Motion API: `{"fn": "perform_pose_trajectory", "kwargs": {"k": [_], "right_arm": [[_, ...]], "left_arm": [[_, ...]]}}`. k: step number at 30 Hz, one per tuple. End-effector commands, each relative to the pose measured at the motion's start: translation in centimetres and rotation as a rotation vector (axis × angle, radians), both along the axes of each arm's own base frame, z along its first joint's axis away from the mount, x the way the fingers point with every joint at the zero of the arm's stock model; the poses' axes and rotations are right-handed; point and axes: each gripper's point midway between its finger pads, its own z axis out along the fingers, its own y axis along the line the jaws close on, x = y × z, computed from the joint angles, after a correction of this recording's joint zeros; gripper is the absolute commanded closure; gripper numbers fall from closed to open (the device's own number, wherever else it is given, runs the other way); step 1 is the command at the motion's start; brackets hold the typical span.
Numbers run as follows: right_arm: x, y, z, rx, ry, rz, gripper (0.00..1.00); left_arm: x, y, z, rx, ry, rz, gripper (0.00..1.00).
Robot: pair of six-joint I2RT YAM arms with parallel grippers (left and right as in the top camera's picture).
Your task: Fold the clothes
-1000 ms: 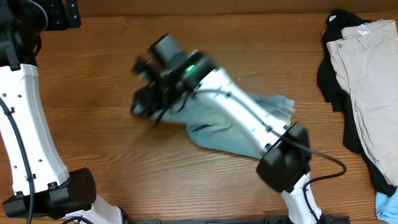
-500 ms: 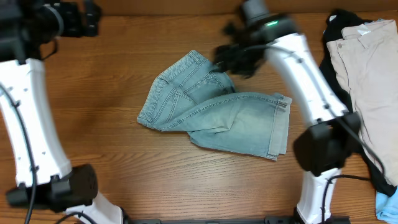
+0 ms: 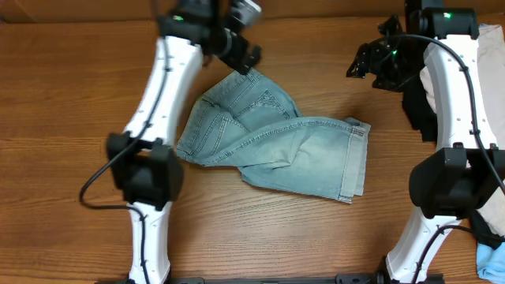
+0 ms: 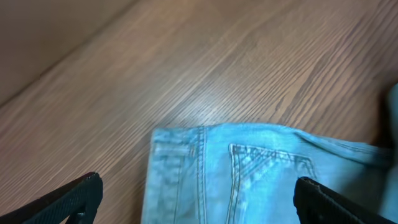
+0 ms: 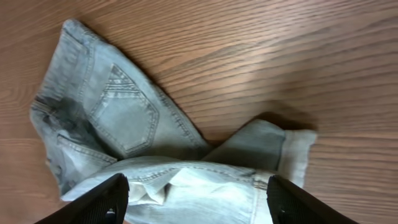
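I need to lower my left gripper next onto the stitched seam near the shorts' waistband corner [image 3: 250, 83] [image 4: 201, 168], because the seam is below my left gripper's open fingers and already runs between them.
The light-blue denim shorts [image 3: 272, 142] lie crumpled in the middle of the table, waistband and back pockets at the upper left, one leg folded across toward the cuffed hem at the right. My left gripper [image 3: 241, 51] is open and empty just above the waistband corner; the left wrist view shows the waistband and a pocket [image 4: 261, 180] between my open fingers [image 4: 199, 202]. My right gripper [image 3: 371, 67] is open and empty, raised to the upper right of the shorts. The right wrist view shows the shorts [image 5: 124, 118] below its spread fingers [image 5: 199, 199].
A pile of beige trousers [image 3: 465, 102] on a black garment [image 3: 422, 102] lies at the right edge of the table. A bit of light-blue cloth [image 3: 491, 259] shows at the bottom right corner. Bare wood surrounds the shorts.
The right arm has let go of the shorts and swung from over the waistband to the upper right. The left arm has come in from the far left to the waistband corner.
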Motion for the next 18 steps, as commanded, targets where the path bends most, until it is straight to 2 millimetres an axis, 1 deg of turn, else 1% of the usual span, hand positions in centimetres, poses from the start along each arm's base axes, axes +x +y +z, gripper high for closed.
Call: {"fn": "perform_pose_trajectory", "kwargs": {"k": [1, 3, 5, 6, 9, 12, 15, 18], "right_arm": [[0.0, -0.4, 2.1, -0.036, -0.066, 0.014, 0.25], [0.0, -0.4, 2.1, -0.037, -0.066, 0.014, 0.25], [0.0, -0.4, 2.1, -0.037, -0.065, 0.014, 0.25], [0.0, -0.4, 2.1, -0.037, -0.065, 0.014, 0.25], [0.0, -0.4, 2.1, -0.037, -0.065, 0.014, 0.25], [0.0, -0.6, 2.0, -0.049, -0.064, 0.012, 0.25], [0.0, -0.6, 2.0, -0.054, -0.064, 0.011, 0.25], [0.0, -0.6, 2.0, -0.053, -0.064, 0.007, 0.25]], "left_arm": [[1.0, -0.2, -3.5, 0.080, 0.004, -0.012, 0.00], [1.2, -0.7, -5.5, 0.087, 0.027, -0.020, 0.00], [1.3, -0.8, -7.5, 0.101, 0.053, -0.019, 0.00], [1.4, -0.5, -9.0, 0.120, 0.073, -0.011, 0.00], [1.5, 0.3, -11.2, 0.158, 0.105, 0.031, 0.00], [1.5, 0.5, -12.2, 0.165, 0.123, 0.034, 0.00], [1.4, 0.5, -12.4, 0.167, 0.127, 0.033, 0.00], [1.3, 0.6, -13.3, 0.181, 0.143, 0.034, 0.00]]}}
